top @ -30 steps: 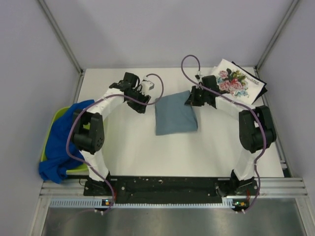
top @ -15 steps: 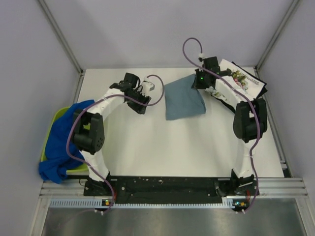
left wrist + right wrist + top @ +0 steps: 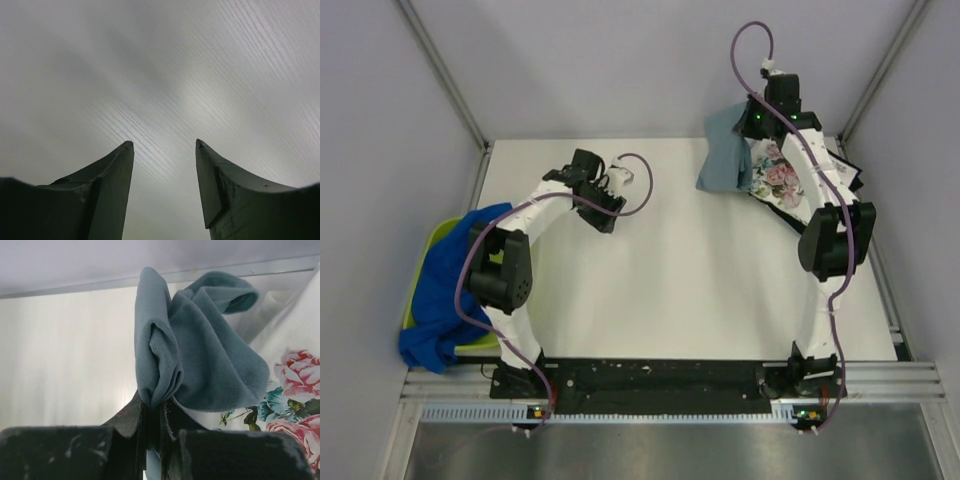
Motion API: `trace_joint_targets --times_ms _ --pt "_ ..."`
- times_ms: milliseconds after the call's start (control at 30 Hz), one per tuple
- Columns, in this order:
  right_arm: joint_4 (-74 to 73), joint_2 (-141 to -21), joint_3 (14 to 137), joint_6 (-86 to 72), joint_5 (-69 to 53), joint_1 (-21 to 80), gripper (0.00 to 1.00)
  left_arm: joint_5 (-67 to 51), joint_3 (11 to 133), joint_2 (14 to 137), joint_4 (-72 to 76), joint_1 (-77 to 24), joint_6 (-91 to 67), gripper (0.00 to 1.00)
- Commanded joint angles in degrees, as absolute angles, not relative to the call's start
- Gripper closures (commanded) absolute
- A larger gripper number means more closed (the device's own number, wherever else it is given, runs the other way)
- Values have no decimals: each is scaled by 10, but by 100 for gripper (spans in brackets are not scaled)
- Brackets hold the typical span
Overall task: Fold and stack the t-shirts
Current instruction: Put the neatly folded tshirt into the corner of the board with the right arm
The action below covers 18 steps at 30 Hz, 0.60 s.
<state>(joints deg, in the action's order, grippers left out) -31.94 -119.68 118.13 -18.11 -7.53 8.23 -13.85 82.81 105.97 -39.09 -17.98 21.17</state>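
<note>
The right gripper moves to the right in the top view and down next to release by the table's right edge, since the grey-blue cloth hangs beside the floral t-shirt.
My right gripper is shut on the folded grey-blue t-shirt and holds it lifted at the far right of the table, beside and partly over the folded white floral t-shirt. In the right wrist view the grey-blue cloth bunches out of the closed jaws, with the floral shirt below right. A black t-shirt edge shows under the floral one. My left gripper is open and empty over the bare white table. The royal blue t-shirt hangs over the tray at left.
A lime-green tray sits at the table's left edge under the blue shirt. Grey walls close in the table on the left, back and right. Purple cables loop above both wrists.
My right gripper has lifted the folded grey-blue t-shirt from the table's middle and carried it back and right to the floral shirt. The left arm has not moved.
</note>
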Motion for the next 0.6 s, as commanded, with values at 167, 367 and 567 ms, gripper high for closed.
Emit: trace_joint_targets --times_ms 167,367,567 --pt "-325 -1172 1265 -213 -105 23 100 -134 820 1032 -380 -174 221 43" --pt "-331 -1121 1222 -191 -126 -21 100 -137 819 1038 -378 -173 221 43" --pt "-330 -1079 1163 -199 -133 -65 100 -139 820 1042 -379 -173 222 43"
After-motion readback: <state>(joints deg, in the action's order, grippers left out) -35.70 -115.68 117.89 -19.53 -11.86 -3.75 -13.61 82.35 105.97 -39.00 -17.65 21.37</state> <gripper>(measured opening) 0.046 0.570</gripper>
